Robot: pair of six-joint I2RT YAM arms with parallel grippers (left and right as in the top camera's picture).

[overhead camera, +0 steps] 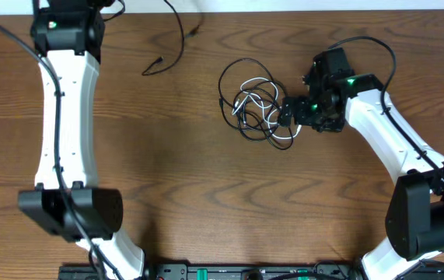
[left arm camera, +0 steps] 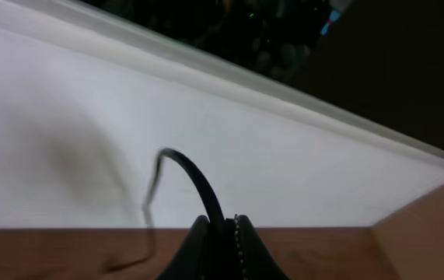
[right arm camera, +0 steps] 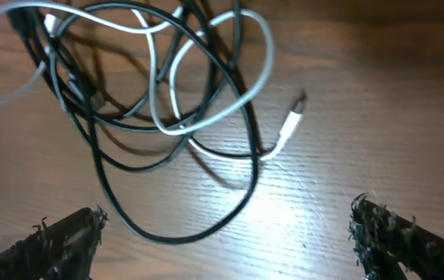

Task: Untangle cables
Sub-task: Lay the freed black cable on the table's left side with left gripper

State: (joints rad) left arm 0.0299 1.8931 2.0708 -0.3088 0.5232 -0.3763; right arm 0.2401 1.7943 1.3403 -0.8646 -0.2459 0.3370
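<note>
The black cable goes down to the left in the overhead view next and my left gripper releases it, since the tabletop's bare far corner lies below on that side.
A tangle of cables [overhead camera: 256, 109] lies right of the table's middle: black loops wound with a shorter white cable [overhead camera: 254, 87]. My right gripper [overhead camera: 288, 114] is open at the tangle's right edge. In the right wrist view its fingers [right arm camera: 229, 241] spread wide either side of a black loop [right arm camera: 183, 232]. The white cable's plug [right arm camera: 291, 124] lies just beyond. A separate black cable [overhead camera: 176, 39] runs from the far edge to a plug end at the back. My left gripper [left arm camera: 222, 223] is shut on a black cable [left arm camera: 194, 175] near the far edge. The overhead view does not show it.
The left arm [overhead camera: 68, 85] stretches along the table's left side to the far edge. The right arm [overhead camera: 385, 128] reaches in from the front right. A white wall [left arm camera: 245, 155] rises behind the far table edge. The robot's metal mounting rail [overhead camera: 229, 272] lies along the front edge.
</note>
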